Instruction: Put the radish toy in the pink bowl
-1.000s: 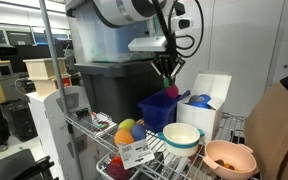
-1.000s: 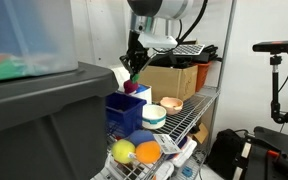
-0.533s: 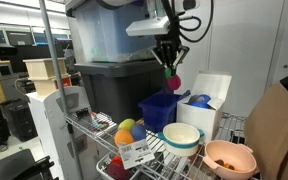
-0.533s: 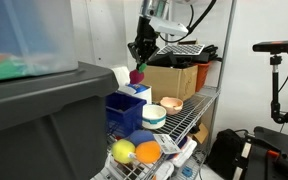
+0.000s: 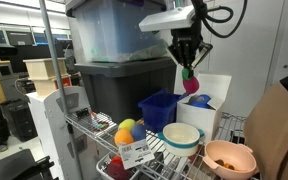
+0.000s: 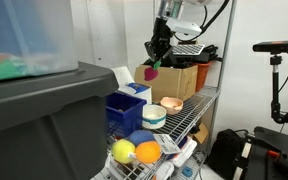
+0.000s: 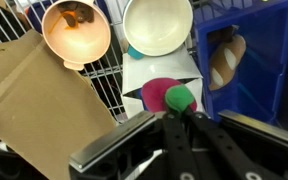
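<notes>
The radish goes left in the wrist view over the pink bowl's opening [image 5: 230,157] [image 7: 77,36] next for my gripper's release, since it still hangs short of it.
My gripper [image 5: 188,64] is shut on the green top of the radish toy [image 5: 191,83], a magenta ball that hangs below the fingers, high above the wire shelf. It also shows in an exterior view [image 6: 152,71] and in the wrist view [image 7: 162,95] under my jaws [image 7: 180,112]. The pink bowl [image 5: 229,158] sits at the shelf's near right corner with a small toy inside. It shows in an exterior view [image 6: 171,104] and at the top left of the wrist view [image 7: 76,30]. The radish is above the white box, short of the bowl.
A white bowl with a teal rim [image 5: 181,136] stands beside the pink bowl. A blue bin [image 5: 158,110] and a white box [image 5: 206,100] stand behind. Yellow and orange toy balls [image 5: 126,131] lie on the shelf. A dark bin [image 5: 119,85] and a brown bag [image 5: 274,130] flank the shelf.
My gripper has risen from the blue bin and moved sideways toward the white box and the pink bowl, carrying the radish toy.
</notes>
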Motion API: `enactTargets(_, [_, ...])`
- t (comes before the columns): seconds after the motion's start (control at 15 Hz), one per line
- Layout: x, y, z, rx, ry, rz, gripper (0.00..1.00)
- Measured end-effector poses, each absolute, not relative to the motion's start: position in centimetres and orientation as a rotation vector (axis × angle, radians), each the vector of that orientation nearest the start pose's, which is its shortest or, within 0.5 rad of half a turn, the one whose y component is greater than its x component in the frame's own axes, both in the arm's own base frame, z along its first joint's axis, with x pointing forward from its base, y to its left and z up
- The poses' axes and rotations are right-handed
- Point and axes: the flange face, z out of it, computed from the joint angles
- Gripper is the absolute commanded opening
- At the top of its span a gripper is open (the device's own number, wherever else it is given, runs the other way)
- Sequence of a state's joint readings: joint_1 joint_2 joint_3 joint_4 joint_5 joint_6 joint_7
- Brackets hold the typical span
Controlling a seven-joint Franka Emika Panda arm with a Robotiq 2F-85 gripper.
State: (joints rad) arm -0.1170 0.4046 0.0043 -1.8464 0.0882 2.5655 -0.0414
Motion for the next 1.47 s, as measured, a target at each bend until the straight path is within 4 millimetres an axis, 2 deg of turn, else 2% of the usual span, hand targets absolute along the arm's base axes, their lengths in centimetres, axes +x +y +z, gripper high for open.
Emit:
enactTargets(0.47, [65.6, -11.8, 33.4, -3.069, 0.293, -0.482, 0.02])
enactTargets(0.93, [64.8, -15.7, 29.7, -3.089, 0.387, -0.398, 0.02])
enactTargets(1.47, [65.1, -16.9, 28.2, -3.095, 0.413, -0.376, 0.02])
